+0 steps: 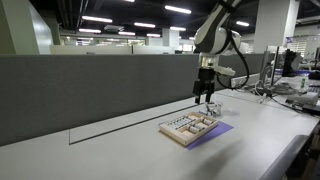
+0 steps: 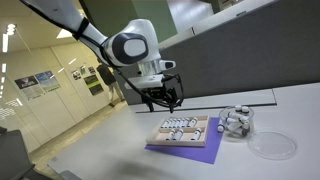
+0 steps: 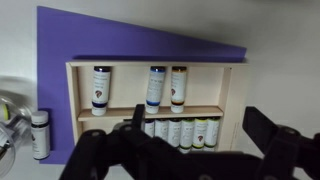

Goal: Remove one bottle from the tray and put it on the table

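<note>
The orange-topped small white bottle in the upper row has open space beside it, so my gripper needs to go down onto it from the lower row next.
The beige wooden tray lies on a purple sheet on the white table. Three bottles lie in its upper row and several lie packed in its lower row. My gripper hangs open and empty above the lower row, with dark fingers on either side. In both exterior views the gripper hovers above the tray without touching it. One small bottle lies outside the tray at the sheet's left edge.
A clear container with small bottles and a clear round lid stand on the table beside the sheet. A dark grey partition wall runs along the table's back edge.
</note>
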You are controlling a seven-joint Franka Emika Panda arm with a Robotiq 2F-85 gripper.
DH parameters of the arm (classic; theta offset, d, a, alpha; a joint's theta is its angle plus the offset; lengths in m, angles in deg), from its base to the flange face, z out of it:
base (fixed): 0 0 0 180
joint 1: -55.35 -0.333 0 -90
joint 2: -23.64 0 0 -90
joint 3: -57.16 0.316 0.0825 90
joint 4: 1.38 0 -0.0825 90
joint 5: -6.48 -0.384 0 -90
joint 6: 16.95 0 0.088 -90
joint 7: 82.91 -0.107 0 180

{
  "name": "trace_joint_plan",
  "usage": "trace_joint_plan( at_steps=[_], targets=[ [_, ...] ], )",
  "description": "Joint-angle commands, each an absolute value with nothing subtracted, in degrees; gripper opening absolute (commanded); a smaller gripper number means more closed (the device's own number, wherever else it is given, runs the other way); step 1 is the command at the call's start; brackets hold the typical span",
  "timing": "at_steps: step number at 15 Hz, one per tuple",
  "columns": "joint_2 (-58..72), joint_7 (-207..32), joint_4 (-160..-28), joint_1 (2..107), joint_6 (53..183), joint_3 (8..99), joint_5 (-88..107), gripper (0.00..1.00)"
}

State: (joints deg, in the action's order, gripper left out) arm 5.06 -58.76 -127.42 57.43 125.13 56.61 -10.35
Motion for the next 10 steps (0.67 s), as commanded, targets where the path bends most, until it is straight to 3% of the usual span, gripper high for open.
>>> trace_joint_plan(
  at_steps=[1, 10],
  targets=[
    [-4.2, -61.2, -117.0, 58.6, 120.9, 59.8, -8.6, 1.0],
    [-17.1, -66.5, -106.4, 57.2, 112.3, 61.0, -1.6, 1.0]
  ],
)
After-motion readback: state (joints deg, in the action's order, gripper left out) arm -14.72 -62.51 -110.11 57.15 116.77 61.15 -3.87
